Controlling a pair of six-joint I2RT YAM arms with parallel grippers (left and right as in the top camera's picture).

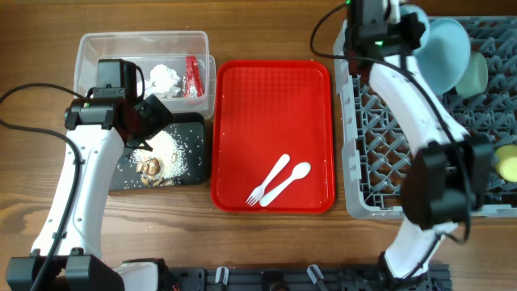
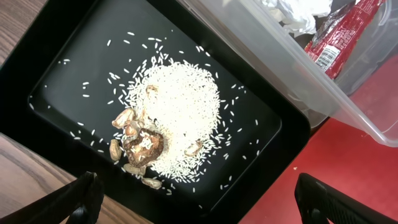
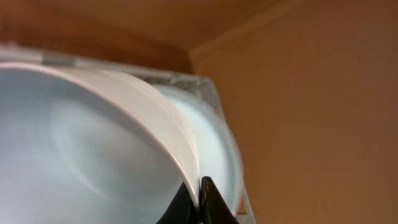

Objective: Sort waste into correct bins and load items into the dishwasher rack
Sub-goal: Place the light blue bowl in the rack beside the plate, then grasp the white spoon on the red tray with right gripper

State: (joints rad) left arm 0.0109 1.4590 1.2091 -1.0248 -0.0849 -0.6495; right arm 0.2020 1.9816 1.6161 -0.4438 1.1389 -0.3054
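Observation:
The grey rack's slots beside the standing light blue plate lie below, so my right gripper should lower the pale blue bowl (image 1: 444, 48) in and release its rim.
My left gripper (image 1: 152, 123) (image 2: 199, 202) is open and empty above the black tray (image 1: 194, 129) (image 2: 68, 56), which holds white rice and brown food scraps (image 1: 157, 158) (image 2: 168, 112). The clear tub (image 1: 89, 48) (image 2: 292, 68) behind it holds crumpled white tissue (image 1: 164, 78) and the red wrapper (image 1: 192, 75) (image 2: 339, 31). A white fork (image 1: 269, 179) and spoon (image 1: 289, 181) lie on the red tray (image 1: 271, 89). My right gripper (image 1: 410, 32) (image 3: 199, 199) is shut on the rim of a pale blue bowl (image 1: 444, 48) (image 3: 93, 137) over the grey rack (image 1: 380, 137).
A light blue plate (image 1: 474, 73) stands in the rack beside the held bowl. A yellow cup (image 1: 509, 162) sits at the rack's right edge. The right arm stretches over the rack's left half. The left arm's cable loops over the wooden table at far left.

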